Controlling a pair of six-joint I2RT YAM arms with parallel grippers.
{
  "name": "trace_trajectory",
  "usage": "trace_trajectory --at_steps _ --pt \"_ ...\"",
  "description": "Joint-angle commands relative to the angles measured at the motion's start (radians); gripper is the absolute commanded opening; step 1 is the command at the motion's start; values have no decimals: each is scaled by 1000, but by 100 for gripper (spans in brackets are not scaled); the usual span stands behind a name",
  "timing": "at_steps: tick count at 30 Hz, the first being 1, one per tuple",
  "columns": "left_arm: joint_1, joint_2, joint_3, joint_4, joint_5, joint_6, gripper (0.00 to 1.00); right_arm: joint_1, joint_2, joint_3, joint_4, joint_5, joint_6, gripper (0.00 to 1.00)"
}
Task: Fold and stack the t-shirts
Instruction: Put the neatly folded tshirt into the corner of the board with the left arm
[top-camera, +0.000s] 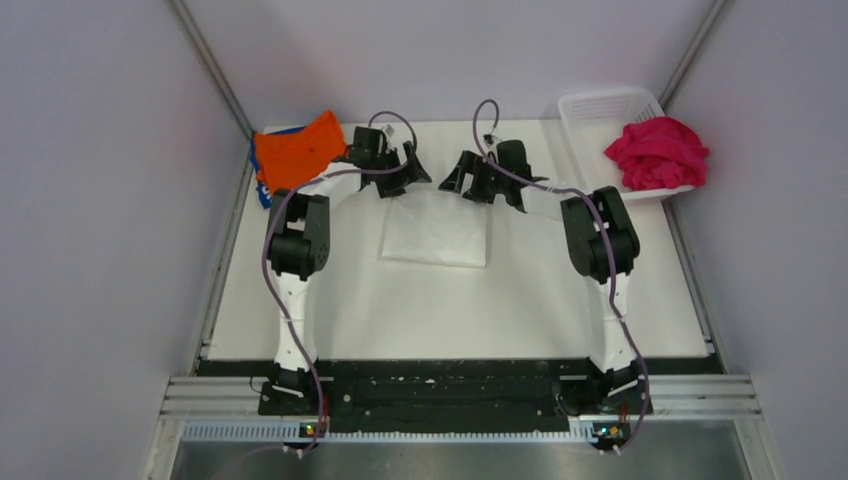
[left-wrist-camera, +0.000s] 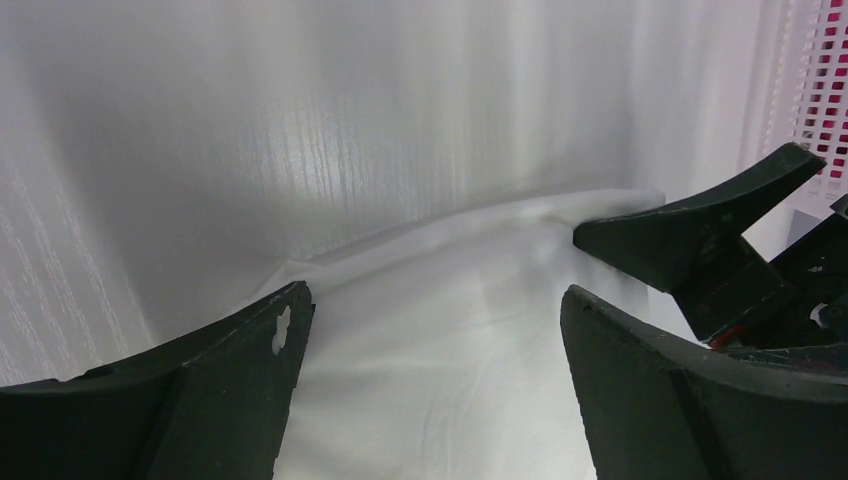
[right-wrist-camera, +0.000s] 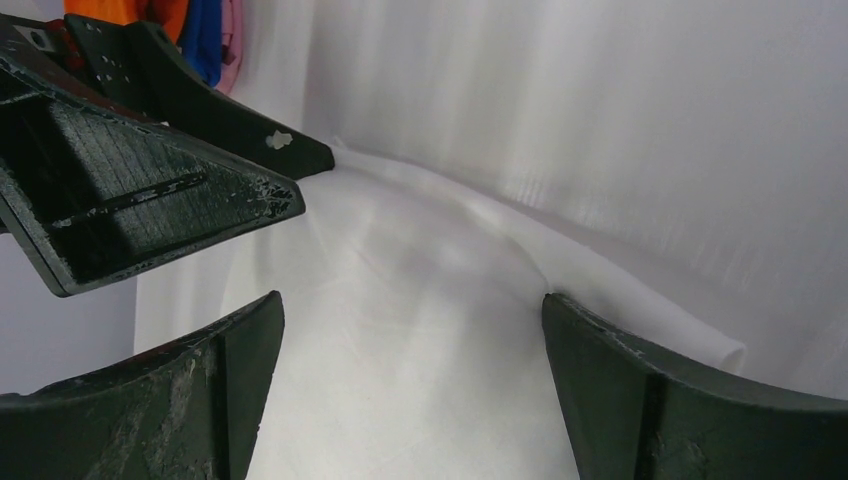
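Note:
The shirt is already folded, so next I will lift my left gripper back, then lower it onto the white t-shirt's side edge nearer the orange t-shirt.
A white t-shirt (top-camera: 435, 230) lies folded into a rectangle at the table's middle, plain white side up; no print shows. My left gripper (top-camera: 408, 172) is open above its far left edge, the cloth (left-wrist-camera: 440, 350) below its spread jaws. My right gripper (top-camera: 468, 178) is open above the far right edge, the cloth (right-wrist-camera: 410, 330) below it. An orange t-shirt (top-camera: 300, 150) lies on a blue one (top-camera: 262, 185) at the back left. A magenta-pink t-shirt (top-camera: 658, 152) lies in the basket, toward its right side.
A white mesh basket (top-camera: 605, 108) stands at the back right corner. Grey walls close in the table on the left, right and back. The two grippers are close together above the shirt's far edge.

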Motion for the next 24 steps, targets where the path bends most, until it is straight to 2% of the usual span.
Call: trace_trajectory --at_steps 1,7,10,13,17,20,24 --pt "1 -36 -3 -36 -16 44 99 -9 -18 63 -82 -25 -73 99" --pt "1 -230 -15 -46 -78 80 99 -9 -230 102 -190 -14 -192 99" --pt "1 -329 -68 -63 -133 107 99 -8 -373 28 -228 41 -226 99" --pt "1 -400 -150 -93 -171 121 99 -8 -533 -137 -205 93 -232 99" --pt "1 -450 -256 -116 -204 140 99 -8 -773 -437 -88 113 -201 99" --pt "1 -453 -270 -166 -236 153 99 -10 -940 -634 -66 205 -159 99" --pt "0 -447 -321 -154 -236 140 99 -11 -1134 -797 -54 380 -101 99"
